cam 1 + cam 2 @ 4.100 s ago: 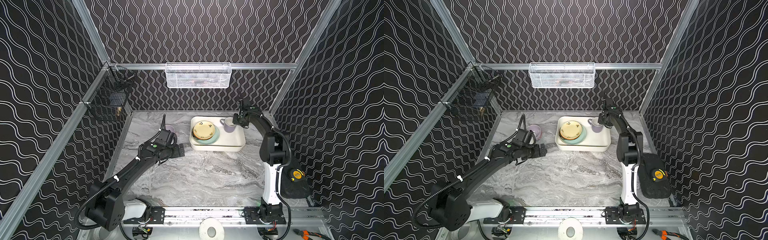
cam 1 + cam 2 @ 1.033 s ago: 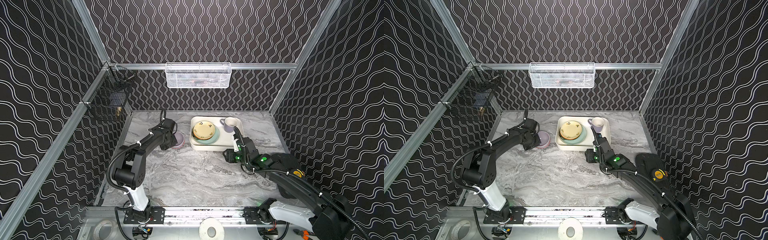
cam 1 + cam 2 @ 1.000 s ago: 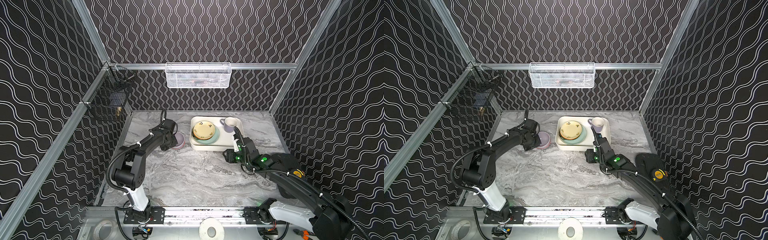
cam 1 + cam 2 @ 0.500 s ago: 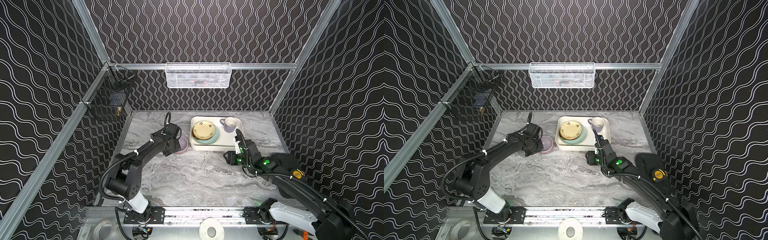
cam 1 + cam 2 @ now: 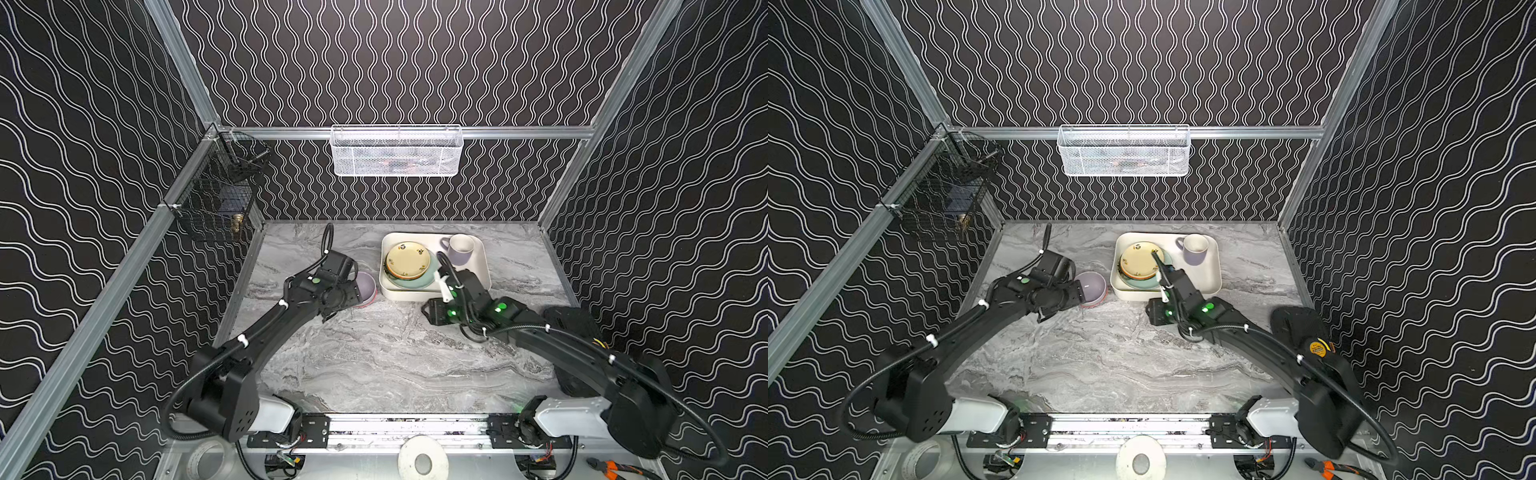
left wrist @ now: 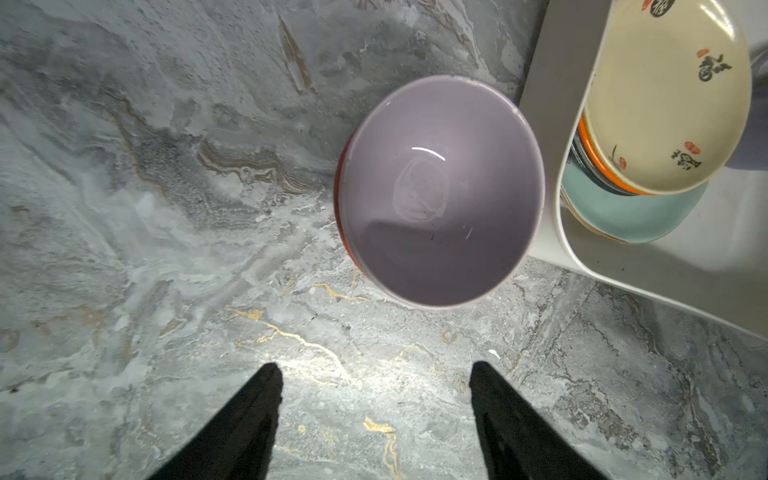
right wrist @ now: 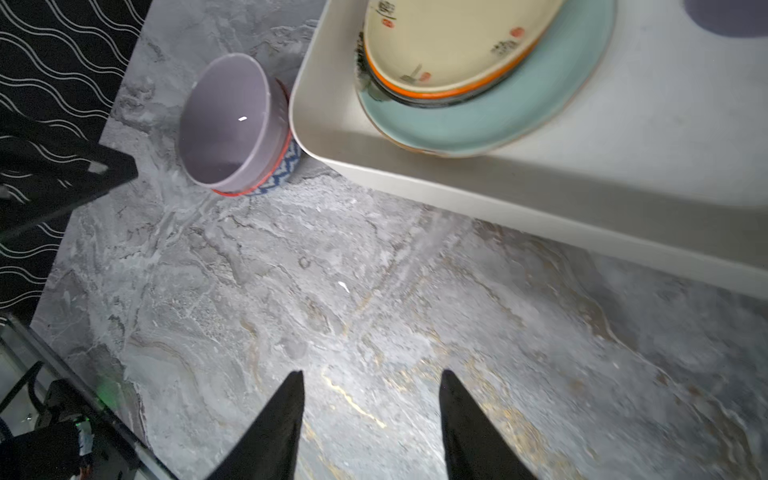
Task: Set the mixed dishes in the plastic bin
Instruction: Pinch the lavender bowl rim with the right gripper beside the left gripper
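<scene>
My left gripper is by the opposite side of the bowl. My right gripper should move its fingers outward next, so that they are on both sides of the lilac bowl's bin-side rim [image 5: 375, 286] [image 7: 266, 112].
A lilac bowl [image 6: 440, 191] sits nested in a red-patterned bowl [image 7: 278, 176] on the marble table, right against the left wall of the plastic bin [image 5: 385, 286]. My left gripper [image 6: 374, 365] is open just short of the bowls, with only bare table between its fingers. Inside the bin a pale yellow plate [image 5: 407, 259] tops a stack that has an orange plate and a wide teal plate [image 7: 519, 108] lower down. A lavender mug [image 5: 1196, 249] stands in the bin's far right corner. My right gripper [image 7: 370, 374] hangs open and empty over the table, by the bin's near wall.
A white wire-mesh basket [image 5: 397, 151] hangs on the back wall. A black wire basket [image 5: 216, 208] is fixed at the left rail. Patterned walls close in three sides. The table [image 5: 374, 357] is bare marble in front of the bin.
My left gripper slid the nested bowls rightward up to the bin's wall, then opened and drew back from them. The right arm moved only a short way, left and up.
</scene>
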Robot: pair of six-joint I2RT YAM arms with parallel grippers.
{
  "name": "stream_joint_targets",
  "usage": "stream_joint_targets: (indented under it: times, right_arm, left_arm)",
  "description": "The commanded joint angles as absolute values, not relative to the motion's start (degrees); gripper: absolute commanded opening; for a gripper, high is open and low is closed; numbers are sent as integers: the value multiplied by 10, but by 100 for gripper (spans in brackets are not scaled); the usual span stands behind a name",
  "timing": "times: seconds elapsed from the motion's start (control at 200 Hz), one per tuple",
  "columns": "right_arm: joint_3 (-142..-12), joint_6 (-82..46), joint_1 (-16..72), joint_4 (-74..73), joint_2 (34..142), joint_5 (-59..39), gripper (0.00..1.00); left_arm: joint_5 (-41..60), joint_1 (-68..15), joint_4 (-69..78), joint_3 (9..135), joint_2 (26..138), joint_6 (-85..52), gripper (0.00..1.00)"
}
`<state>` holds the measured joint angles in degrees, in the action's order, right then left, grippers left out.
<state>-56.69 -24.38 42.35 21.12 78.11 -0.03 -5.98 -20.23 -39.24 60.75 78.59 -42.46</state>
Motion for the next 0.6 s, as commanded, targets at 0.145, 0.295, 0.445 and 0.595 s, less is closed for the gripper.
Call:
stream_joint_targets:
  times: [0.145, 0.295, 0.445, 0.595]
  right_arm:
    - [-701, -228, 451, 211, 897, 13, 53]
    - [-793, -210, 466, 240, 982, 17, 53]
    - [-886, -191, 469, 269, 1070, 25, 51]
    - [-970, -177, 470, 287, 1158, 35, 47]
  left_arm:
    - [-84, -185, -394, 618, 815, -404, 68]
    - [-66, -179, -365, 601, 822, -401, 68]
    - [-46, -161, -330, 535, 781, -411, 70]
    - [-30, -153, -317, 487, 723, -420, 76]
